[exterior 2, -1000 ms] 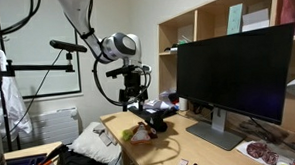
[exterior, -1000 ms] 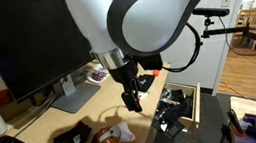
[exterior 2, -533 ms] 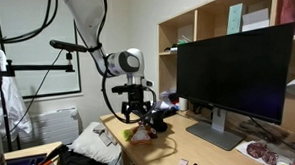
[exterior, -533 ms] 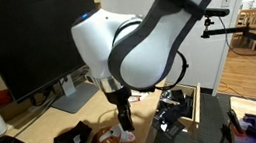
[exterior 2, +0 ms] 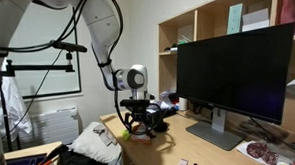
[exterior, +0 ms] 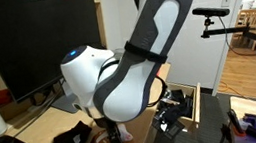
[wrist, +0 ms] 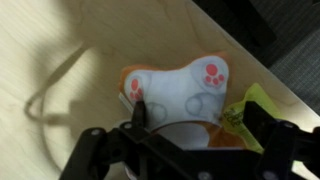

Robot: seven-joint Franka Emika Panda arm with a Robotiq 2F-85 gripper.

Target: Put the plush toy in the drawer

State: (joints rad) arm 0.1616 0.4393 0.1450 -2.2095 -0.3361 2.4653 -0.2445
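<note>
The yellow-green packet is beside one finger, so I should next move my gripper to the left in the wrist view and close across the toy's white middle (wrist: 184, 108).
The plush toy (wrist: 180, 88) lies on the light wood desktop; it is whitish with pink paw marks and an orange edge. My gripper (wrist: 200, 125) is low over it, open, with one finger on each side of the toy. In both exterior views the gripper (exterior 2: 139, 127) is down at the desk surface, and the arm hides most of the toy. The drawer (exterior: 200, 107) is pulled out at the desk's edge beside the arm, with light wood sides and dark clutter inside.
A yellow-green packet (wrist: 246, 106) lies against the toy beside one finger. A black folded fabric (exterior: 72, 140) lies on the desk near the arm. A big monitor (exterior: 33, 44) stands behind. A thin looping shadow falls across the desktop.
The arm has come down from above the desk and shifted away from the drawer; the gripper has dropped onto the plush toy and now straddles it.
</note>
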